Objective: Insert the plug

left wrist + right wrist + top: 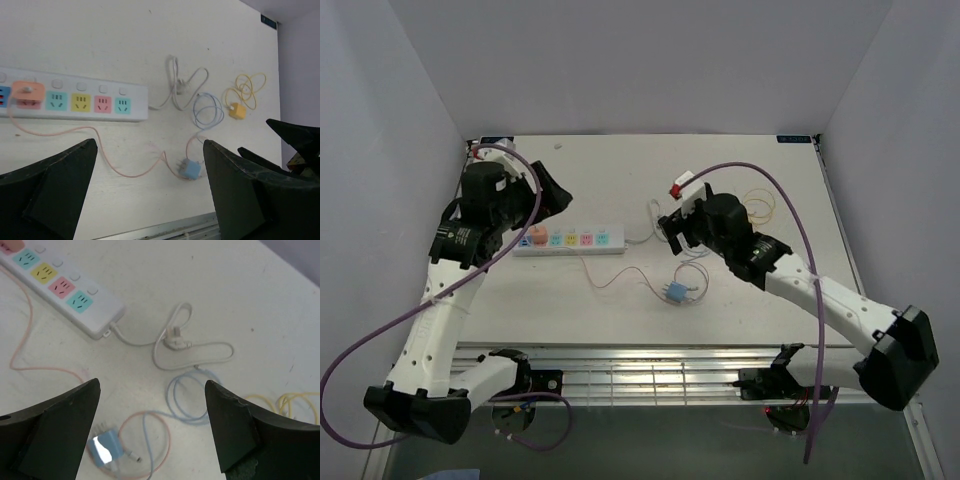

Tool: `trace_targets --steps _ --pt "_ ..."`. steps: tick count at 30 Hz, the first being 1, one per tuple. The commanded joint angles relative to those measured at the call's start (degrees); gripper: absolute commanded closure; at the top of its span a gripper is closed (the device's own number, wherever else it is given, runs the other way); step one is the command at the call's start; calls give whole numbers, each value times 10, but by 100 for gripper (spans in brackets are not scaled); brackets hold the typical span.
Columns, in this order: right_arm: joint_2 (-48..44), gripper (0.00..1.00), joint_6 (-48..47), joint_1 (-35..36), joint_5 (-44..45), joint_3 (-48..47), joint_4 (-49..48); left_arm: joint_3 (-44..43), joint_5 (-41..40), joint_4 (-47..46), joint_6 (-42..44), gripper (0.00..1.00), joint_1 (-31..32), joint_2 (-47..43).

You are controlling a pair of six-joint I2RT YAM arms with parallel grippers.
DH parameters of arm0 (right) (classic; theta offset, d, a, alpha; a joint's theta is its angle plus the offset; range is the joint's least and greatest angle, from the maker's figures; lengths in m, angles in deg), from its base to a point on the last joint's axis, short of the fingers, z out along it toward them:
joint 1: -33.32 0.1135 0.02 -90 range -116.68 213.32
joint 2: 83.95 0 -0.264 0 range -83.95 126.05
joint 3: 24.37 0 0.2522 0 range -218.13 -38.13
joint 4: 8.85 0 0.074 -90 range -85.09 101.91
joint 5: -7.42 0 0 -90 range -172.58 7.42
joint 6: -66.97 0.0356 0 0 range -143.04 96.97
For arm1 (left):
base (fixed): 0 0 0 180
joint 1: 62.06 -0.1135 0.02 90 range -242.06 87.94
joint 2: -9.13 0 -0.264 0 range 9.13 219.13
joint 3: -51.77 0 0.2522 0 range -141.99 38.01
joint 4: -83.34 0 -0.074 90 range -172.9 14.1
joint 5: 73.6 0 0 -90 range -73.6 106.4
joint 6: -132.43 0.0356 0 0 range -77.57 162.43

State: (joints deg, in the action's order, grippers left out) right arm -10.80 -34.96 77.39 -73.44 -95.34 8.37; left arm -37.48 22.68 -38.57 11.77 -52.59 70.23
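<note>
My right gripper needs to move back and down next until its open fingers are around the plug's body, because the blue plug (675,292) lies loose, nearer my base than they are.
A white power strip (570,240) with coloured sockets lies left of centre; it also shows in the left wrist view (75,100) and the right wrist view (60,285). An orange plug (538,237) sits in one of its left sockets (27,93). A blue plug (675,292) lies loose on the table with its prongs showing (190,168) (105,450). My left gripper (548,197) (150,200) is open and empty above the strip's left end. My right gripper (672,228) (152,430) is open and empty, above and behind the blue plug.
The strip's white cord and plug (175,340) curl right of the strip. A pale blue cable loop (190,400) and a pink cable lie around the blue plug. A yellow plug with coiled cable (237,110) lies further right. A metal rail (650,375) runs along the near edge.
</note>
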Motion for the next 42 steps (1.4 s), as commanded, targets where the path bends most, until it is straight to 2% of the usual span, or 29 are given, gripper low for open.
trace_targets --steps 1,3,4,7,10,16,20,23,35,37,38,42 --pt "-98 10 174 2 -13 82 16 50 6 -72 -36 2 84 4" --pt "-152 10 127 11 -145 125 -14 68 -8 -75 -34 2 135 12" --pt "-164 10 89 21 -163 158 -21 75 -17 -75 -34 2 145 15" --pt "-174 10 72 32 -177 169 17 110 -29 -79 -35 2 170 7" --pt "-146 10 64 52 -171 167 51 133 -19 -83 -31 2 176 5" --pt "-50 10 40 94 -95 121 119 162 -21 -83 -24 2 181 0" --pt "13 10 45 95 -14 96 146 169 -25 -83 -23 2 182 0" --pt "39 10 50 95 8 84 157 174 -24 -83 -23 2 182 6" --pt "109 0 23 95 -4 71 145 180 -16 -88 -23 2 183 20" --pt "112 0 21 95 -8 70 139 180 -16 -88 -23 2 183 20" --pt "117 4 20 95 -9 71 135 180 -16 -88 -23 2 183 21" --pt "126 9 19 93 -13 76 121 179 -14 -87 -21 2 183 24"
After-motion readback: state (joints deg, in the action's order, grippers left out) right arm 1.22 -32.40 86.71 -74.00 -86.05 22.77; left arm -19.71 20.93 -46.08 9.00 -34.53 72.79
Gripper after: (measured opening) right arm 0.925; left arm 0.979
